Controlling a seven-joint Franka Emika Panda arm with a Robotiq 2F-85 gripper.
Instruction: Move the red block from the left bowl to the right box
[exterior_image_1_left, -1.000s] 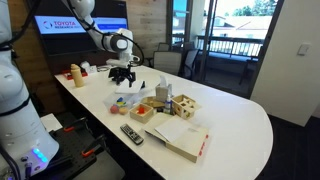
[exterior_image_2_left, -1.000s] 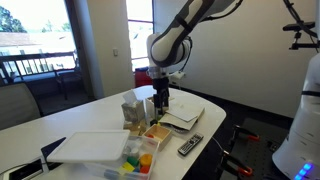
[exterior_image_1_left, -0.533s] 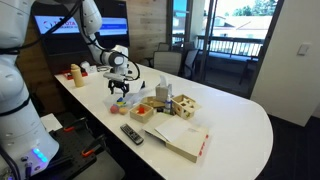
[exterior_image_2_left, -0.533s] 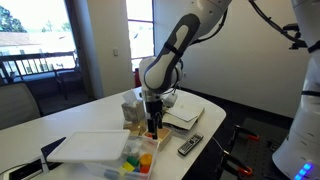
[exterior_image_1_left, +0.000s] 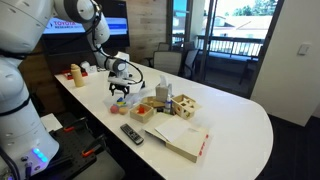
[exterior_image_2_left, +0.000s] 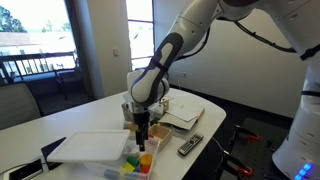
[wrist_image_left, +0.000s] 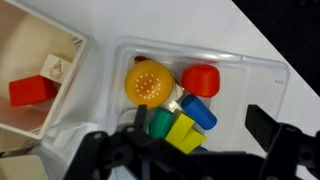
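Observation:
My gripper is open and should next lower into the bin (wrist_image_left: 255, 75) past the blue cylinder onto the red block (wrist_image_left: 201, 80), since its top is uncovered beside the orange disc.
In the wrist view a clear rectangular plastic bin (wrist_image_left: 255, 75) holds a small red block (wrist_image_left: 201, 79) with an orange disc, a blue cylinder, a green piece and a yellow piece. My gripper (wrist_image_left: 185, 147) hangs open just above these pieces and holds nothing. A white-walled box (wrist_image_left: 62, 55) beside the bin holds another red block (wrist_image_left: 30, 90). In both exterior views the gripper (exterior_image_1_left: 121, 94) (exterior_image_2_left: 142, 142) points down over the bin (exterior_image_1_left: 128, 101) (exterior_image_2_left: 140, 163) near the table's end.
A low light wooden tray (exterior_image_1_left: 143, 111) and a wooden sorter box (exterior_image_1_left: 183, 106) stand by the bin. A remote (exterior_image_1_left: 131, 133) and a flat white box (exterior_image_1_left: 182, 138) lie nearer the table edge. A white lid (exterior_image_2_left: 90, 148) lies beside the bin. Bottles (exterior_image_1_left: 75, 73) stand far back.
The arm has swung across and lowered, so the gripper now sits low over the bin of coloured pieces. Nothing on the table has moved.

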